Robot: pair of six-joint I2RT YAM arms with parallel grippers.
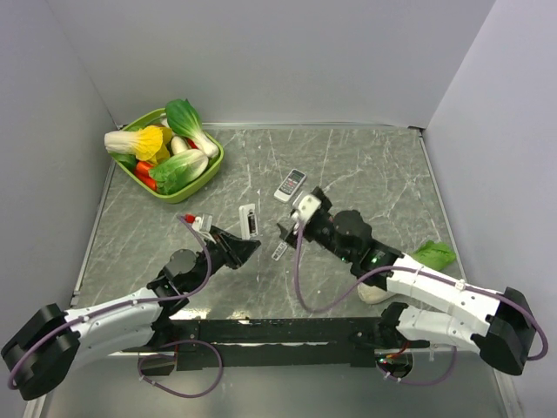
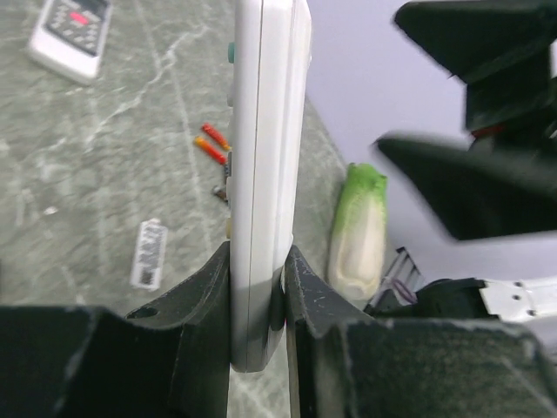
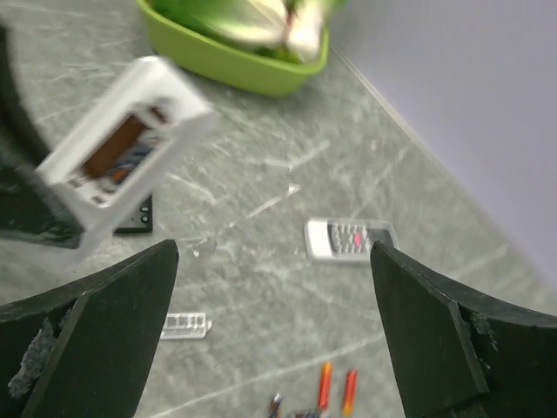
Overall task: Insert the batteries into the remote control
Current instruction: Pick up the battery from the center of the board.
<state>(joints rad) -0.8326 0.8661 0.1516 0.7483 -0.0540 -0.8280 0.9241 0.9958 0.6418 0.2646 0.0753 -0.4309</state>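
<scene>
To get to the loose dark battery, my right gripper needs to swing away from the held remote (image 1: 248, 221) first, then tilt downward onto the battery's near end.
My left gripper (image 2: 258, 257) is shut on the lower end of a white remote control (image 2: 261, 157), holding it edge-on above the table. In the right wrist view that remote control (image 3: 122, 161) shows its open back compartment, with something blurred and brownish inside. My right gripper (image 3: 274, 261) stands wide open with nothing between its fingers, just right of the held remote (image 1: 248, 221). Two orange-red batteries (image 3: 336, 388) lie on the table below it, with a dark one (image 3: 277, 406) beside them. The orange batteries (image 2: 212, 144) also show in the left wrist view.
A second white remote (image 1: 291, 184) lies face-up further back. A small battery cover (image 1: 278, 252) lies on the marble table (image 1: 365, 165). A green basket (image 1: 209, 171) of toy vegetables stands at the back left. A toy cabbage (image 2: 359, 231) lies at the right.
</scene>
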